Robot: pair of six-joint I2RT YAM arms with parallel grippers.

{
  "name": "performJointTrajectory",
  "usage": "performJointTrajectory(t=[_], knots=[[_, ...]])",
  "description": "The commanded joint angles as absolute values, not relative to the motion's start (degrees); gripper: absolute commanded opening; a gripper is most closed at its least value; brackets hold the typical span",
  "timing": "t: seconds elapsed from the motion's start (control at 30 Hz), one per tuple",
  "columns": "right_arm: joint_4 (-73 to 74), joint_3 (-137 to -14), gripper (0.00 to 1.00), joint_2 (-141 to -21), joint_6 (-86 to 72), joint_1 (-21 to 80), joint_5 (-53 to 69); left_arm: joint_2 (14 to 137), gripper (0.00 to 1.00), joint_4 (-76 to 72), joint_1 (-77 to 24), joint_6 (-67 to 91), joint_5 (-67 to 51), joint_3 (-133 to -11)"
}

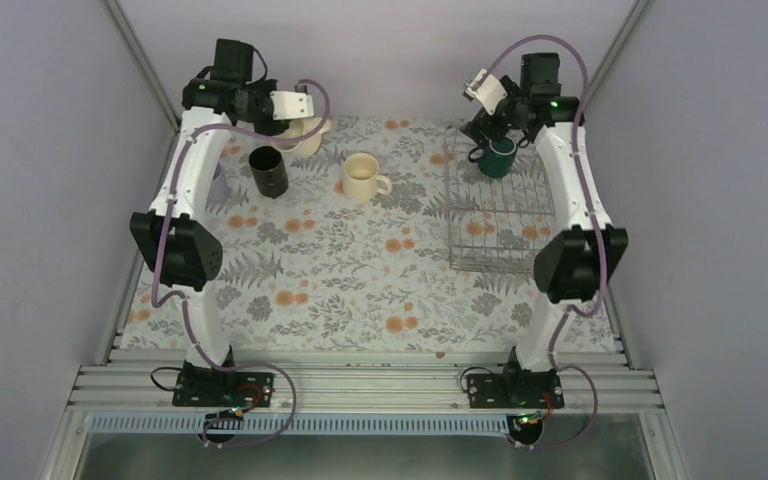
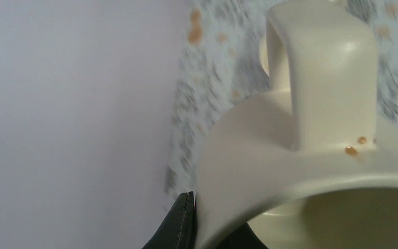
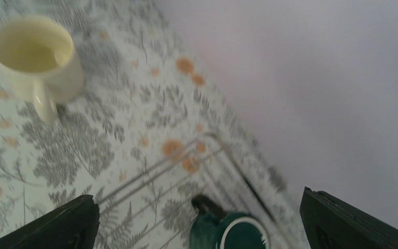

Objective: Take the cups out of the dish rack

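Observation:
I will next carry the cream mug back past the black one and down with my left gripper to release it, as clear floral cloth (image 1: pixel 272 234) lies below, nearer my base.
My left gripper (image 1: pixel 298 122) is at the back left, shut on the rim of a cream mug (image 1: pixel 310 137). In the left wrist view the gripper (image 2: pixel 212 218) pinches that rim (image 2: pixel 269 155), one finger (image 2: pixel 184 223) outside it, with the mug's handle pointing away. My right gripper (image 1: pixel 482 128) hangs open above the dark green mug (image 1: pixel 498 157), which stands in the far end of the wire dish rack (image 1: pixel 495 235). In the right wrist view the gripper (image 3: pixel 202 223) has its jaws wide apart over the green mug (image 3: pixel 233 232) and the rack wires (image 3: pixel 186 155).
A second cream mug (image 1: pixel 362 178) (image 3: pixel 36 52) stands on the floral cloth left of the rack. A tall black mug (image 1: pixel 268 172) stands near the left arm. A lavender cup (image 1: pixel 219 185) is partly hidden behind that arm. The back wall is close behind both grippers.

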State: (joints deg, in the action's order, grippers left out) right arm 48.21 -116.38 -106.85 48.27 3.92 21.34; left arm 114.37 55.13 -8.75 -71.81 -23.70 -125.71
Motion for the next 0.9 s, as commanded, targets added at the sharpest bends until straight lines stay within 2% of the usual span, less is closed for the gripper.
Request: performJointTrajectory(t=[0.0,0.17,0.27,0.57,0.87], knots=[[58.61,-124.05,1.00,-115.33,49.32,2.54,15.54,113.08,0.02,73.25,-8.19,-80.58,-14.98,-124.89],[55.49,-116.89,1.00,-117.32,63.98,2.14,11.24,105.76,0.02,67.33,-7.88,-82.63,-6.34,-104.80],[54.60,-115.52,0.99,-117.78,70.32,2.16,10.02,104.54,0.02,64.90,-7.81,-82.58,-4.28,-98.68],[68.38,-133.51,0.98,-129.85,79.62,2.18,9.46,109.19,0.02,62.63,-8.14,-81.56,-0.51,-94.22],[67.66,-134.67,0.97,-133.74,82.79,1.95,9.47,114.17,0.02,62.01,-8.74,-80.08,3.05,-94.38]])
